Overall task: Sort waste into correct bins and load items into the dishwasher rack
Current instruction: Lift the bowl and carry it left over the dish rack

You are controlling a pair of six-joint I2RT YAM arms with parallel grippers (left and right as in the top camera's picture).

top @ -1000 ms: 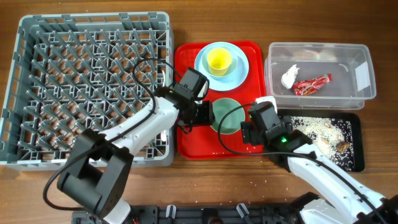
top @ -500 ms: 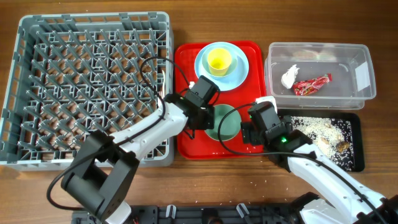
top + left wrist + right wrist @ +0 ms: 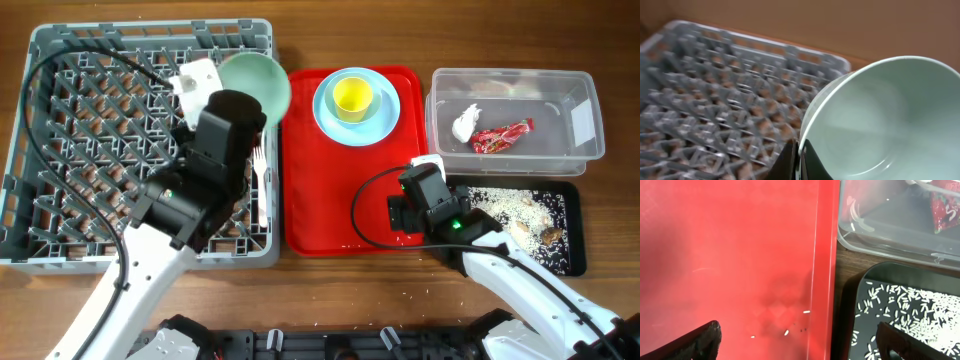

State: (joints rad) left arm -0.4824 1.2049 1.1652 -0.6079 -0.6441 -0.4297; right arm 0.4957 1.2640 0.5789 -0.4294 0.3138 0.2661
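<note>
The left gripper lowers outward to the empty slots along the rack's far side next and releases the bowl, since those slots lie below and outward of it.
My left gripper is shut on the rim of a pale mint-green bowl, one finger inside and one outside. It holds the bowl tilted over the far right corner of the grey dishwasher rack. A white plastic fork lies in the rack by its right wall. The light-blue plate with the yellow cup stands on the red tray. My right gripper hangs open over that tray's right edge. The clear tub holds the white tissue and red wrapper.
The black tray at front right carries scattered rice. A few grains lie on the red tray by its right rim. In the right wrist view the clear tub and black tray sit close together.
The left gripper shut on the bowl on the red tray, lifted it and carried it left and back over the rack's corner. The right arm has not moved.
</note>
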